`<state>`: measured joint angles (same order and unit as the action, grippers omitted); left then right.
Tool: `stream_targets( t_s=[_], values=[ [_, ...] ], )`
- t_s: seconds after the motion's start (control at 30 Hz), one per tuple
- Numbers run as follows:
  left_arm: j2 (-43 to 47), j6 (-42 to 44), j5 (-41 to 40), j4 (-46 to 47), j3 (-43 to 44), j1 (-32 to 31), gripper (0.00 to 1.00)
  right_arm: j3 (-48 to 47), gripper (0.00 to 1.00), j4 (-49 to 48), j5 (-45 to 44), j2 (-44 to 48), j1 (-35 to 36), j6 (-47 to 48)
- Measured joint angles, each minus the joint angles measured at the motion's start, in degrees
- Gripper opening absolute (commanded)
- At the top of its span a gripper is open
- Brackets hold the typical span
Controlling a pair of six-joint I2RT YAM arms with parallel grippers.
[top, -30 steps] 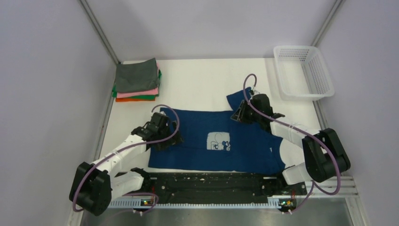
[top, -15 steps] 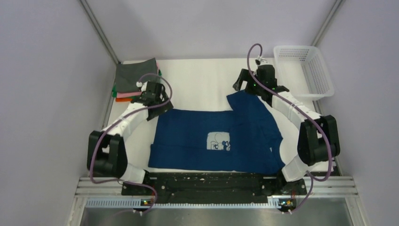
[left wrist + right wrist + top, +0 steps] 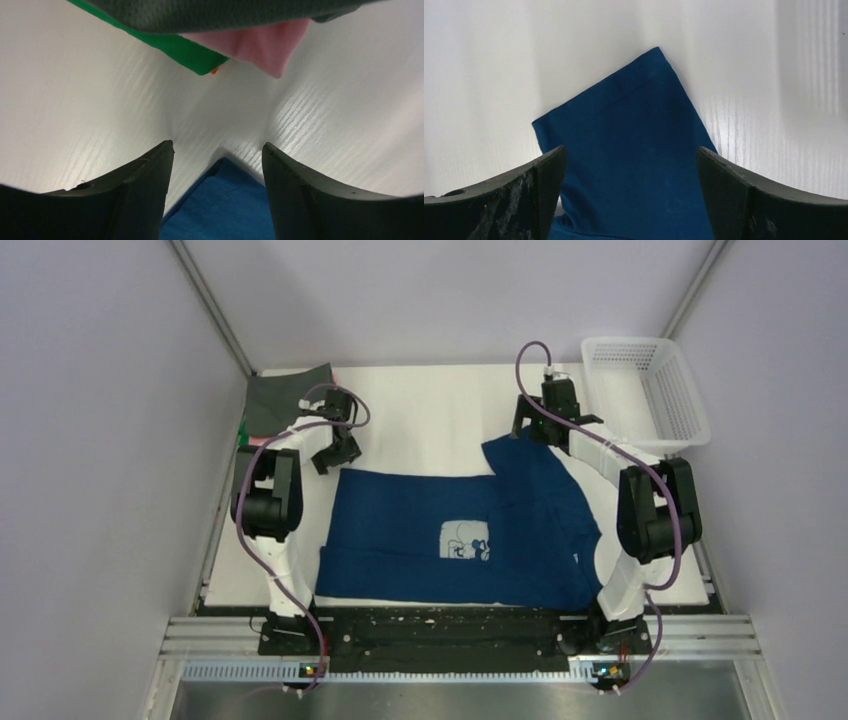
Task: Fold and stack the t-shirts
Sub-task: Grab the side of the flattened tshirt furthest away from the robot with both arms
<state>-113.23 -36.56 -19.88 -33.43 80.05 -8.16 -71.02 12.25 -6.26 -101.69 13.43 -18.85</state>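
Observation:
I will move my right gripper outward and down, away from the basket, to the middle of the sleeve's far edge beyond its open fingers, and then close it.
A large navy t-shirt [image 3: 450,540] with a small white chest print lies spread on the white table, its far-right sleeve [image 3: 634,145] laid outward. My left gripper [image 3: 333,453] hovers open over the shirt's far-left corner [image 3: 225,205], which lies between the fingertips [image 3: 150,170] without touching them. My right gripper [image 3: 530,427] stands open above the outspread sleeve, holding nothing. At the far left sits a stack of folded t-shirts [image 3: 285,400]: grey [image 3: 210,12] on top, then pink [image 3: 265,45], green [image 3: 185,50] and a sliver of orange [image 3: 215,70].
A white plastic mesh basket [image 3: 645,390] stands at the far right corner. Grey walls with metal rails close in the table on both sides. The arm bases and a black bar run along the near edge [image 3: 440,625].
The right gripper let go of the sleeve and moved to the far side. The left arm swung from the shirt's left edge to its far-left corner, its jaws narrowing a little.

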Motion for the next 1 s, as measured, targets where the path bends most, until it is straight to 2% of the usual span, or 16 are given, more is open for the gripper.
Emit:
stream_targets(
  t_s=[0.1, 0.27, 0.37, 0.4, 0.47, 0.5, 0.77, 1.0],
  values=[
    [-0.8, -0.8, 0.8, -1.3, 1.0, 0.0, 0.64, 0.0, 0.98, 0.0, -1.2, -0.3, 0.0, 0.5],
    [-0.9, -2.1, 3.0, -2.5, 0.9, 0.0, 0.52, 0.0, 0.98, 0.0, -2.7, -0.8, 0.0, 0.9],
    [-0.8, -2.7, 4.6, -2.2, 0.5, -0.2, 0.40, 0.0, 0.97, 0.0, -3.6, -1.1, 0.0, 0.9],
    [-0.7, -2.8, 4.9, -2.1, 0.4, -0.2, 0.34, 0.0, 0.97, 0.2, -3.9, -1.2, 0.0, 0.9],
    [-0.6, -2.9, 5.0, -2.2, 0.3, -0.5, 0.10, 0.0, 0.97, 0.2, -4.5, -1.2, 0.0, 0.9],
    [-0.6, -2.8, 5.0, -2.4, 0.3, -0.6, 0.01, 0.0, 0.96, 0.2, -4.7, -1.2, 0.0, 0.9],
    [-0.6, -3.4, 4.4, -2.8, 0.3, -1.3, 0.00, -0.7, 0.93, 0.3, -5.7, -3.8, 0.0, 2.3],
    [-0.4, -3.4, 4.4, -3.9, 0.3, -1.5, 0.00, -9.8, 0.80, 1.1, -5.7, -11.1, 0.6, 4.3]
  ],
)
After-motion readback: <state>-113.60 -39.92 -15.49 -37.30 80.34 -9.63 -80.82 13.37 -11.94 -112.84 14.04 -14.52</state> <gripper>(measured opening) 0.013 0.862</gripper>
